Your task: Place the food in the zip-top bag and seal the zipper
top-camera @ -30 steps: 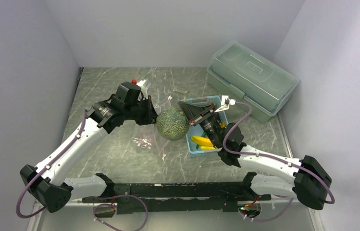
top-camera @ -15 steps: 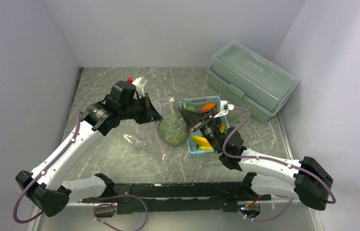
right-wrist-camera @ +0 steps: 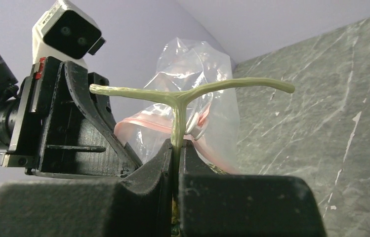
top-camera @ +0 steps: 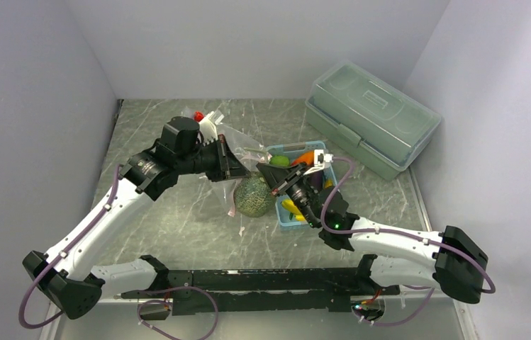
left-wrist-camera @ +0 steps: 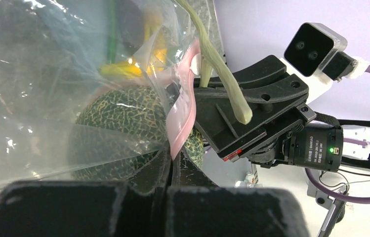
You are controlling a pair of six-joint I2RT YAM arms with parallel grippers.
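My right gripper carries the melon over to the basket (top-camera: 288, 200) next, lowers it in and releases. The basket lies below the gripper and to its right in the top view.
The dark-green netted melon (top-camera: 253, 196) hangs at the mouth of the clear zip-top bag (top-camera: 214, 134). My right gripper (top-camera: 268, 171) is shut on the melon's pale green T-shaped stem (right-wrist-camera: 183, 91), seen between its closed fingertips in the right wrist view (right-wrist-camera: 177, 144). My left gripper (top-camera: 236, 170) is shut on the bag's pink zipper strip (left-wrist-camera: 185, 113) and holds the bag up against the melon (left-wrist-camera: 118, 118). The strip lies over the melon's side, and plastic covers part of the melon. Bananas (top-camera: 291, 208), a lime-green fruit (top-camera: 281, 161) and an orange-red piece (top-camera: 305, 156) lie in the basket.
The light blue basket (top-camera: 288, 223) stands just right of the melon, under my right arm. A big grey-green lidded box (top-camera: 372, 117) stands at the back right. Grey walls close in the left, back and right sides.
My right gripper has lowered the melon a little, beside the basket. My left gripper has lifted the bag off the table and moved it right, over the melon.
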